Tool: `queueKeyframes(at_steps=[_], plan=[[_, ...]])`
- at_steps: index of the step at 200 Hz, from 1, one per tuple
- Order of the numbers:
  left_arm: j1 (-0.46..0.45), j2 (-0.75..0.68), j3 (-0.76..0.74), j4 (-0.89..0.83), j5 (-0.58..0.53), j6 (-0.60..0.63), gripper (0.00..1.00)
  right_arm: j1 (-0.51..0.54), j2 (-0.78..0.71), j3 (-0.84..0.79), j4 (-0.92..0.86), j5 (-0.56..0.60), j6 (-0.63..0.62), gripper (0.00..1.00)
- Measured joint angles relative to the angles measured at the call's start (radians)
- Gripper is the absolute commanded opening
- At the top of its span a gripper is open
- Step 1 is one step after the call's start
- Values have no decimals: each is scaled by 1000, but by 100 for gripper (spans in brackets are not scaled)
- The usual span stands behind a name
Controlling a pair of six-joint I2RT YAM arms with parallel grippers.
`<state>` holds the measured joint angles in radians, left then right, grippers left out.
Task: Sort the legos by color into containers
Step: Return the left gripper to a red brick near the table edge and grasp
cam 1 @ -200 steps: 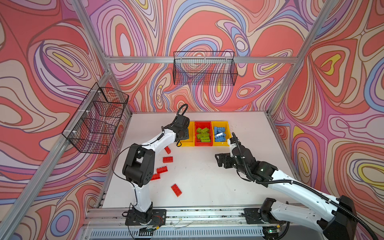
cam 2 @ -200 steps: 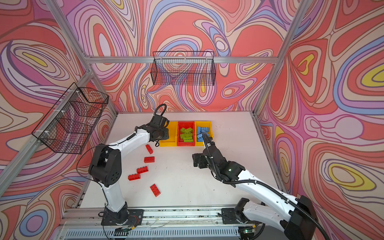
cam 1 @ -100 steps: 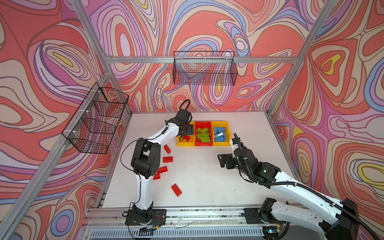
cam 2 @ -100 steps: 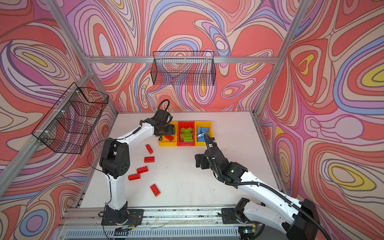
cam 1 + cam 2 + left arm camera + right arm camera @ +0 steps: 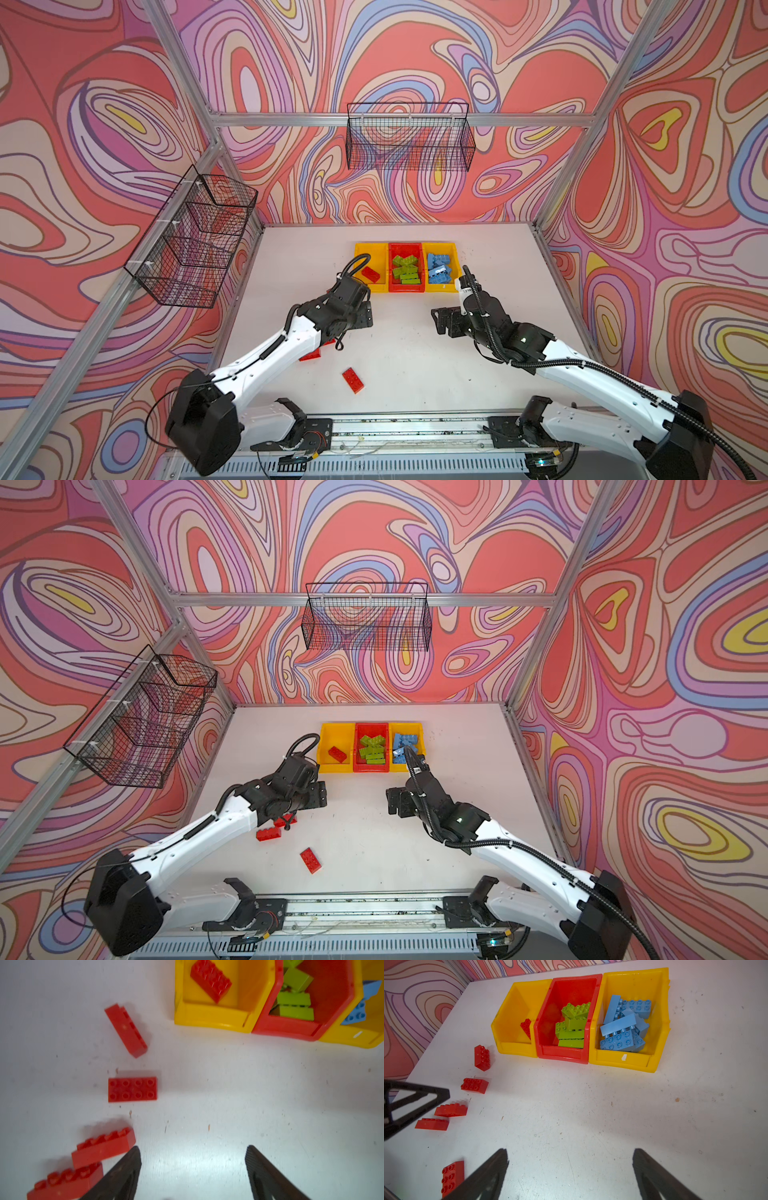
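My open left gripper moves back and down onto the red lego nearest my base next, since it's alone, clear of the other loose red legos.
The containers stand in a row at the back of the table. The left yellow bin [image 5: 367, 254] [image 5: 515, 1050] holds one red brick [image 5: 370, 274] [image 5: 211, 979]. The red bin [image 5: 405, 248] [image 5: 560, 1056] holds several lime green legos [image 5: 572, 1024], and the right yellow bin [image 5: 441, 248] [image 5: 623, 1061] holds several blue ones [image 5: 623, 1022]. Several red legos [image 5: 132, 1089] [image 5: 474, 1085] [image 5: 353, 380] lie loose on the left of the table, partly under my left arm in both top views. My left gripper [image 5: 365, 316] [image 5: 192, 1150] hangs open and empty in front of the left yellow bin. My right gripper [image 5: 442, 322] [image 5: 571, 1153] is open and empty, right of centre.
Two black wire baskets hang on the walls, one on the left [image 5: 195, 237] and one at the back [image 5: 409, 137]. Aluminium frame posts [image 5: 552, 199] edge the white table [image 5: 415, 361]. My left gripper's fingers [image 5: 415, 1101] show beside the loose red bricks in the right wrist view.
My left gripper opened over the left yellow bin, left the red brick inside, and drew back toward the front. The right arm has barely moved.
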<state>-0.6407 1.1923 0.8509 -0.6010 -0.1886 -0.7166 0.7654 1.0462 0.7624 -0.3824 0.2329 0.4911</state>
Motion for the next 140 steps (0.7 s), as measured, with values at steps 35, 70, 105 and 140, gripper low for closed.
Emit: queueKeyframes(at_steps=[35,70,105,140], plan=[[-140,-167,-207,-35,-5,-190,81,0,31,-2,32,-34,0,98],[-280,-173,-316,-21,3,-358,82,0,35,-6,41,-55,5,98],[-350,-103,-359,19,5,-452,80,1,-9,-44,33,-58,25,98],[-363,-68,-375,63,5,-493,71,2,-77,-72,6,-48,42,98]])
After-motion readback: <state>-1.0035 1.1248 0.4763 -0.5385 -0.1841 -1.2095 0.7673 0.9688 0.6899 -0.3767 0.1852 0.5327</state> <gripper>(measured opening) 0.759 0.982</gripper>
